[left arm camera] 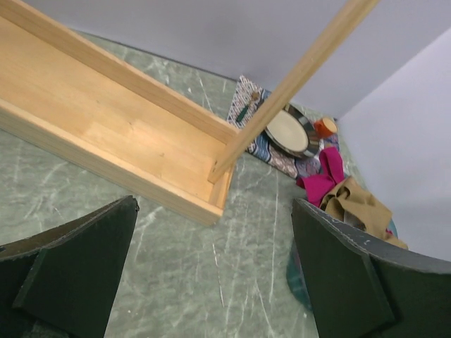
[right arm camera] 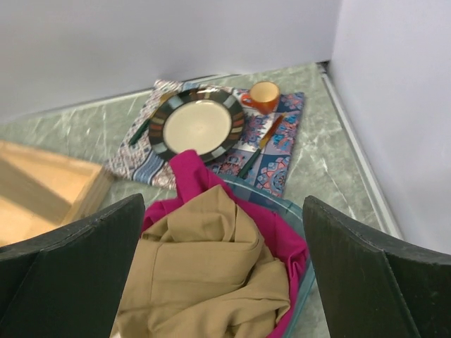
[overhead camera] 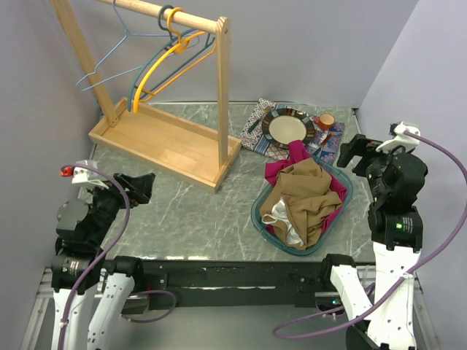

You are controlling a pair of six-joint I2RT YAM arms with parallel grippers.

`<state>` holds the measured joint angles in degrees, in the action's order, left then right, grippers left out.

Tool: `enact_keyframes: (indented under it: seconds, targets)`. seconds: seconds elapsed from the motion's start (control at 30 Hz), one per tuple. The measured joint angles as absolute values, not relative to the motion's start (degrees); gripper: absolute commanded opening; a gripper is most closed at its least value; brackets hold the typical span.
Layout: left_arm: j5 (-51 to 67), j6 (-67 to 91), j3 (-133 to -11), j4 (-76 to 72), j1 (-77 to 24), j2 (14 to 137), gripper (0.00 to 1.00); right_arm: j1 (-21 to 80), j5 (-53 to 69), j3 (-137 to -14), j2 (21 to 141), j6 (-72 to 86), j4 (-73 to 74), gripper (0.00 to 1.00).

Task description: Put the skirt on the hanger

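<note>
Next, my right gripper will go to the left in the top view and down onto the tan garment's fold (overhead camera: 289, 200) beside the white piece, since that fold lies exposed.
A wooden rack (overhead camera: 222, 87) at the back left carries several hangers on its rod: a yellow one (overhead camera: 164, 62), a blue wire one (overhead camera: 120, 58) and a teal one (overhead camera: 146, 73). A teal basket (overhead camera: 259, 219) right of centre holds a crumpled tan garment (overhead camera: 303, 193) on top of a magenta one (overhead camera: 295, 154) and a white piece (overhead camera: 281, 215); I cannot tell which is the skirt. My right gripper (overhead camera: 354, 154) is open and empty, above and right of the basket, with the tan garment (right arm camera: 204, 260) below its jaws. My left gripper (overhead camera: 142, 186) is open and empty, low at the left.
The rack's tray-like base (overhead camera: 160, 138) lies ahead of my left gripper (left arm camera: 215, 211) and also shows in the left wrist view (left arm camera: 106, 120). A patterned placemat (overhead camera: 255, 135) with a striped plate (overhead camera: 288, 127), an orange cup (overhead camera: 326, 119) and cutlery sits behind the basket. Walls close in on the left, back and right.
</note>
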<state>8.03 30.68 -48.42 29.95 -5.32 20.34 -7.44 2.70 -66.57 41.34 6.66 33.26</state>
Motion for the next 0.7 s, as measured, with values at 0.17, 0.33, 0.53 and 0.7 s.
enact_keyframes:
  seconds: [0.17, 0.33, 0.53, 0.7]
  targets:
    - [10.5, 30.7, -46.2, 29.8, -5.3, 20.4, 0.97, -7.5, 17.2, -66.3, 40.9, -6.1, 34.9, 1.0]
    - [12.4, 30.6, -44.2, 27.7, -5.3, 20.7, 0.97, -7.5, 33.8, -66.3, 42.3, -22.9, 42.4, 1.0]
    - [14.4, 28.7, -41.3, 24.4, -5.4, 24.1, 0.97, -7.5, 40.9, -66.4, 50.9, -41.0, 52.0, 1.0]
    - [15.2, 26.5, -40.4, 23.3, -5.5, 26.1, 0.97, -4.4, 41.5, -65.3, 58.2, -50.2, 56.9, 0.99]
